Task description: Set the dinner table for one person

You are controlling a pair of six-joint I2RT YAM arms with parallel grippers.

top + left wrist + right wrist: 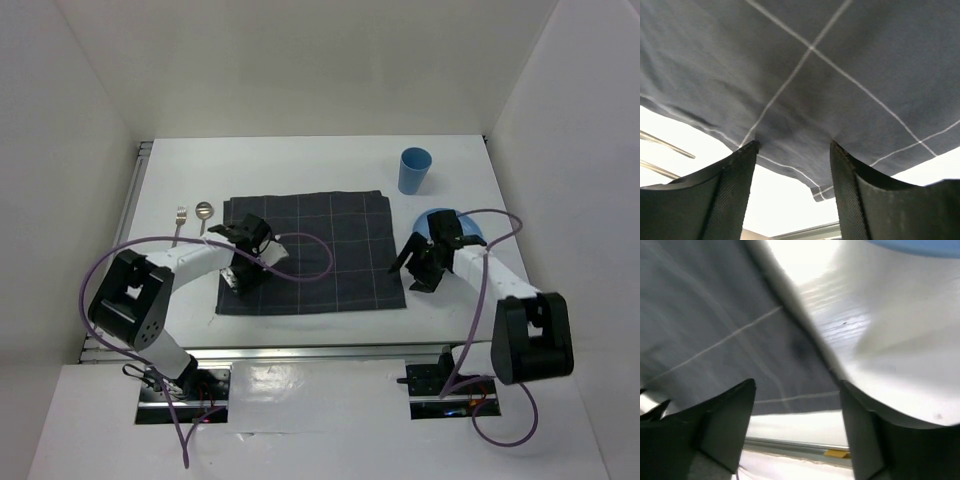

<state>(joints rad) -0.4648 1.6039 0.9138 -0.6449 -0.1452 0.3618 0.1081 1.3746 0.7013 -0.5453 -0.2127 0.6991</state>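
Next, my right gripper lifts, goes to the right in the top view and lowers to the plate's near rim, since the cloth already lies flat.
The white dinner table carries a dark grey checked cloth spread flat in its middle. A fork and a spoon lie left of the cloth. A blue cup stands at the back right. A blue plate lies right of the cloth, partly hidden by the right arm. My left gripper is open over the cloth's near left corner, its fingertips touching the cloth. My right gripper is open at the cloth's near right corner.
Metal rails run along the table's left side and near edge. White walls enclose the table on three sides. The cutlery handles show at the left of the left wrist view. The plate's rim shows at the top right of the right wrist view.
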